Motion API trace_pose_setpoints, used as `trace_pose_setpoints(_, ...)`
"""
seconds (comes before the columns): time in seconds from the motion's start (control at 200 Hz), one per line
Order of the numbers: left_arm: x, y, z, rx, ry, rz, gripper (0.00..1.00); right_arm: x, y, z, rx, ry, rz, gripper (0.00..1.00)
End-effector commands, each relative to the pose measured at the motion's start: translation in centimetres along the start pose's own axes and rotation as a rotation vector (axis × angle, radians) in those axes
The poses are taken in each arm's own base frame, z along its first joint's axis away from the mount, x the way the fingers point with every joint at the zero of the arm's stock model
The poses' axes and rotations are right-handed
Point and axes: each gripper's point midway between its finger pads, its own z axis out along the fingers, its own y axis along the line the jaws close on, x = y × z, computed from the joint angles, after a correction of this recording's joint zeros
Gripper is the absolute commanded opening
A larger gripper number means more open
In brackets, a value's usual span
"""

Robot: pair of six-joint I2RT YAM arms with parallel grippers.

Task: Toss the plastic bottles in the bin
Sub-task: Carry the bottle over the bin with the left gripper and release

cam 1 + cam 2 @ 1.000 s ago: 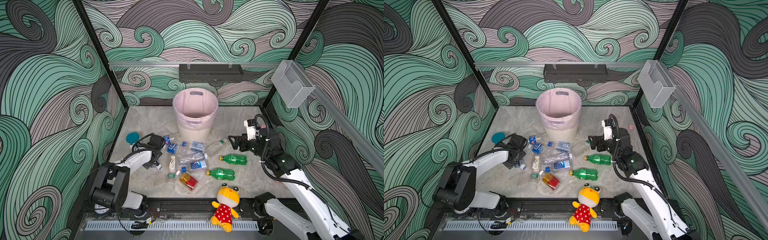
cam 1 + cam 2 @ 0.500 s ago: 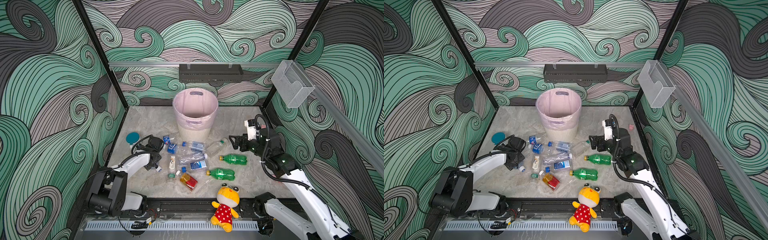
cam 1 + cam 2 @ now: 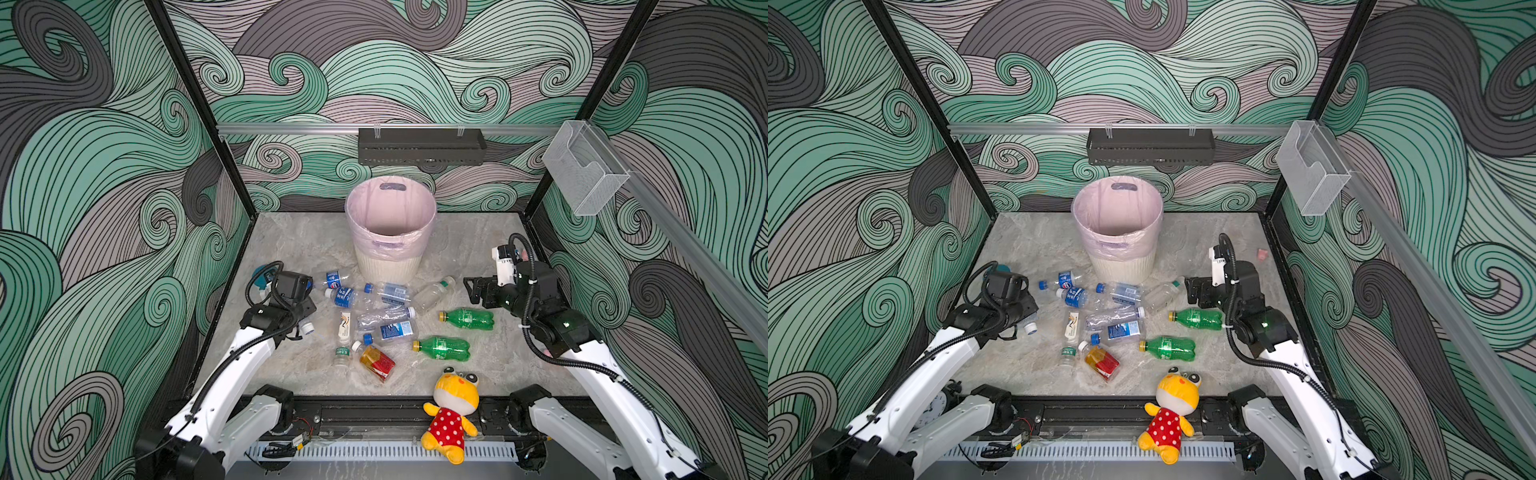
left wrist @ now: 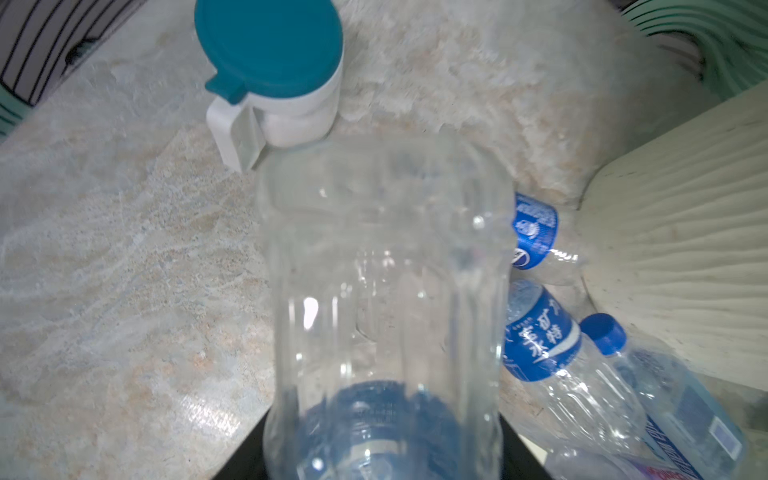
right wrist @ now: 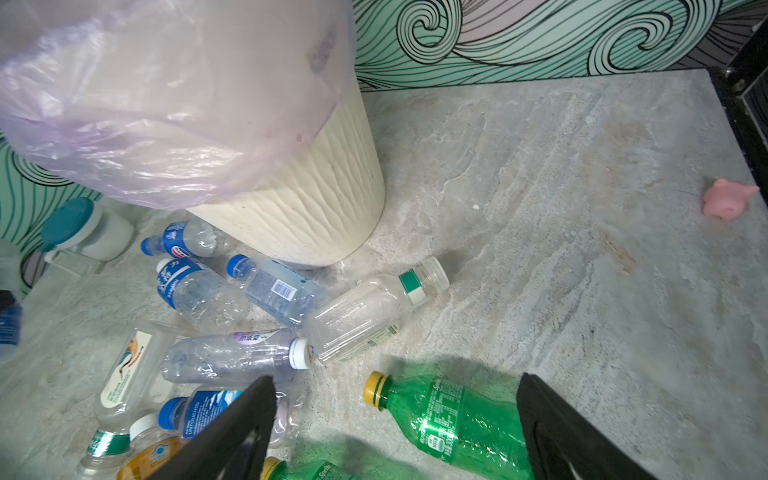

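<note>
My left gripper moves up and outward to the bin's opening [image 3: 390, 212] next and releases the clear bottle, since the bin's rim is higher and farther outward than it.
Several plastic bottles lie in a heap in front of the bin [image 3: 388, 266]: clear ones with blue labels [image 3: 345, 297], two green ones [image 3: 467, 319] [image 3: 442, 348] and an amber one [image 3: 376, 363]. My left gripper [image 3: 303, 320] is at the heap's left edge, shut on a clear bottle [image 4: 382, 270]. That bottle fills the left wrist view, and its white cap [image 3: 308, 328] pokes out below the gripper. My right gripper [image 3: 471, 291] hangs open above a green bottle [image 5: 449, 415], which lies between its spread fingers [image 5: 249, 415] untouched.
A white cup with a teal lid [image 4: 274, 70] stands by the left wall behind my left wrist. A yellow plush toy [image 3: 453, 411] sits on the front rail. A small pink object [image 3: 1261, 254] lies at the right wall. A clear box [image 3: 584, 170] hangs on the right rail.
My left gripper has closed on the clear bottle at the left of the heap and lifted it up off the table. The right arm has barely moved.
</note>
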Motion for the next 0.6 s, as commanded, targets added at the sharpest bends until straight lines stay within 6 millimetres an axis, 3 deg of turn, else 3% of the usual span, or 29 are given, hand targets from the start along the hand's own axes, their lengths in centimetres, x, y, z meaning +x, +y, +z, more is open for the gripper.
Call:
trace_pose_setpoints(0.0,-1.3,-0.8,-2.5,0.084,-0.056,0.095,0.37,1.6,-1.3,0.3,0.057,0.045,0.018,0.91)
trace_pose_setpoints(0.15,-2.0,-2.6,-4.8,0.196,-0.067,0.179,0.34,2.2,-1.7,0.8,0.069,0.065,0.032,0.9)
trace_pose_setpoints(0.285,-5.1,-6.9,-8.4,0.354,-0.096,0.252,0.35,2.8,-1.9,1.3,0.082,0.12,0.038,0.9)
trace_pose_setpoints(0.39,-9.8,-13.0,-11.3,0.503,-0.122,0.31,0.35,3.0,-1.8,1.5,0.075,0.143,0.039,0.9)
trace_pose_setpoints(0.405,-10.9,-14.1,-12.5,0.544,-0.145,0.314,0.35,3.0,-1.7,1.5,0.073,0.144,0.041,0.9)
trace_pose_setpoints(0.526,-15.7,-24.1,-13.5,0.711,-0.169,0.384,0.38,3.0,-1.5,1.5,0.061,0.153,0.064,0.89)
trace_pose_setpoints(0.556,-16.3,-26.5,-12.9,0.731,-0.163,0.4,0.44,3.1,-1.5,1.4,0.061,0.162,0.072,0.89)
trace_pose_setpoints(0.596,-17.1,-29.0,-12.7,0.771,-0.149,0.409,0.65,3.2,-1.4,1.3,0.06,0.173,0.074,0.89)
